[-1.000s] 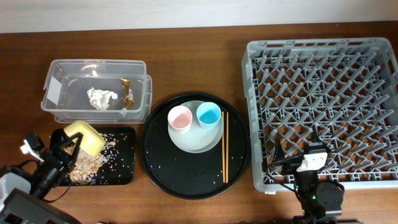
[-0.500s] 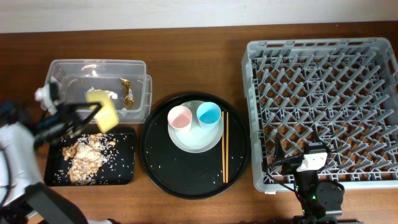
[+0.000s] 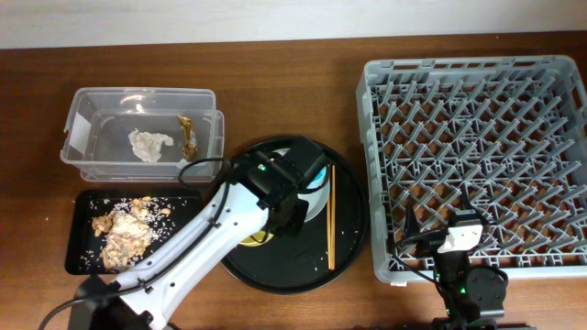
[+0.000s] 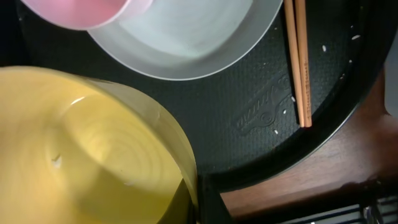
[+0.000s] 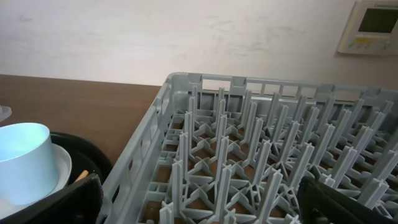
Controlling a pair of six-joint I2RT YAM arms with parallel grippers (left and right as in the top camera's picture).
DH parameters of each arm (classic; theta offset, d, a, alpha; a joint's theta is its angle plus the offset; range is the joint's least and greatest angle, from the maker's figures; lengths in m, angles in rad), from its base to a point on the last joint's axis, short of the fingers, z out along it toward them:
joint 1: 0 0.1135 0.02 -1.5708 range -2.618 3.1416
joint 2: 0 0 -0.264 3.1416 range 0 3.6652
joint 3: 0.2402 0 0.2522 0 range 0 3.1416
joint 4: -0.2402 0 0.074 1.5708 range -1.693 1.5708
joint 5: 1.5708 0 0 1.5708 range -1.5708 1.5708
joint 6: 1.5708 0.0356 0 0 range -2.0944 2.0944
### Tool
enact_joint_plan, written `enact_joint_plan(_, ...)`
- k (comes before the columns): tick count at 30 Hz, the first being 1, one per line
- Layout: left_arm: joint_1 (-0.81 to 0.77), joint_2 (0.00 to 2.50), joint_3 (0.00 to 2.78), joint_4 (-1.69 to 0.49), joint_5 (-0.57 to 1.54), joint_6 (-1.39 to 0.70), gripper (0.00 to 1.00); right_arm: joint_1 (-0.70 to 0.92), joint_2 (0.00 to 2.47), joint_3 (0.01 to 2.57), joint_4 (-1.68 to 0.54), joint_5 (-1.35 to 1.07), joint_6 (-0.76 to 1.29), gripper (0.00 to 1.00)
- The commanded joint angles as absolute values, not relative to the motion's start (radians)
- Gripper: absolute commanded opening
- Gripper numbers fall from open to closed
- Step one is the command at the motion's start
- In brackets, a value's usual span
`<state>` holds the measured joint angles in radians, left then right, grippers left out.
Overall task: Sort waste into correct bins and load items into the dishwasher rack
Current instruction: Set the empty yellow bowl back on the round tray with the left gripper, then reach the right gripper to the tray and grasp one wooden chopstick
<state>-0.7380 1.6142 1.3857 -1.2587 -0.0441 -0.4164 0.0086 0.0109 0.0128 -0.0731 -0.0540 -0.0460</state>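
Note:
My left gripper goes down next and releases the yellow bowl (image 4: 81, 149) onto the round tray's near part below the gripper, clear of the plate and chopsticks.
My left gripper (image 3: 273, 218) is shut on the yellow bowl (image 4: 81, 149) and holds it low over the round black tray (image 3: 275, 270). In the left wrist view the bowl fills the lower left, beside the grey-green plate (image 4: 186, 37), the pink cup (image 4: 87, 11) and the chopsticks (image 4: 297, 62). My arm hides the pink cup and part of the blue cup in the overhead view. The blue cup (image 5: 22, 160) shows in the right wrist view. The tissue (image 3: 149, 144) and gold foil (image 3: 189, 136) lie in the clear tub (image 3: 83, 115). Food scraps (image 3: 119, 234) lie in the black rectangular tray (image 3: 179, 252). My right gripper (image 5: 205, 214) is open at the front edge of the rack (image 3: 477, 151).
The chopsticks (image 3: 332, 215) lie along the right side of the round tray, near the rack's left wall. White crumbs are scattered on both black trays. The wall runs along the far edge of the wooden table (image 3: 275, 73).
My left arm has swung right with the yellow bowl, from the black rectangular tray past the clear tub to the round tray. The scraps now lie uncovered in the rectangular tray. The right arm has not moved.

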Motion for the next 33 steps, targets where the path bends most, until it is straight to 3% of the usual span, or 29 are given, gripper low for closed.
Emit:
enact_joint_plan(1, -0.759, 1.610, 1.269, -1.198, -0.099, -0.502, 0.01, 0.004, 0.004, 0.006, -0.074, -0.059, -0.045, 0.99)
enact_joint_plan(6, -0.759, 1.610, 1.084, -1.024, -0.099, -0.505, 0.02, 0.004, 0.004, 0.006, -0.074, -0.059, -0.045, 0.98)
enact_joint_plan(7, -0.759, 1.610, 1.066, -1.010, -0.102, -0.505, 0.10, 0.004, 0.004, 0.006, -0.074, -0.059, -0.045, 0.98)
enact_joint_plan(8, -0.759, 1.610, 1.051, -1.000, -0.102, -0.504, 0.25, 0.004, 0.004, 0.006, -0.074, -0.059, -0.045, 0.98)
enact_joint_plan(9, -0.759, 1.610, 1.048, -0.997, -0.103, -0.504, 0.31, 0.004, 0.004, 0.006, -0.074, -0.059, -0.045, 0.98)
enact_joint_plan(10, -0.759, 1.610, 1.048, -0.980, -0.102, -0.504, 0.54, 0.004, 0.004, 0.006, -0.074, -0.059, -0.045, 0.98)
enact_joint_plan(14, -0.746, 1.594, 1.182, -1.024, -0.102, -0.459, 0.54, 0.004, 0.004, 0.006, -0.074, -0.059, -0.045, 0.98)
enact_joint_plan(18, -0.626, 1.531, 1.460, -1.013, -0.090, -0.440, 0.54, 0.006, 0.004, 0.006, -0.074, -0.064, -0.044, 0.98)
enact_joint_plan(21, -0.619, 1.531, 1.475, -0.988, -0.049, -0.440, 0.56, 0.005, 0.006, 0.046, -0.100, -0.125, -0.032, 0.99)
enact_joint_plan(25, -0.619, 1.531, 1.475, -0.980, -0.051, -0.440, 0.60, 0.006, 0.187, 0.617, -0.552, -0.197, 0.038, 0.98)
enact_joint_plan(28, -0.541, 1.531, 1.475, -0.961, 0.096, -0.479, 0.62, 0.006, 0.581, 1.193, -1.060, -0.387, 0.038, 0.98)
enact_joint_plan(31, -0.317, 1.531, 1.475, -0.960, 0.307, -0.477, 0.61, 0.006, 0.783, 1.444, -1.147, -0.587, 0.039, 0.98)
enact_joint_plan(32, -0.240, 1.531, 1.475, -0.968, 0.346, -0.467, 0.61, 0.006, 0.834, 1.443, -1.146, -0.655, 0.097, 0.73)
enact_joint_plan(33, -0.161, 1.531, 1.475, -0.981, 0.355, -0.431, 0.62, 0.009, 0.896, 1.421, -1.196, -0.655, 0.138, 0.61)
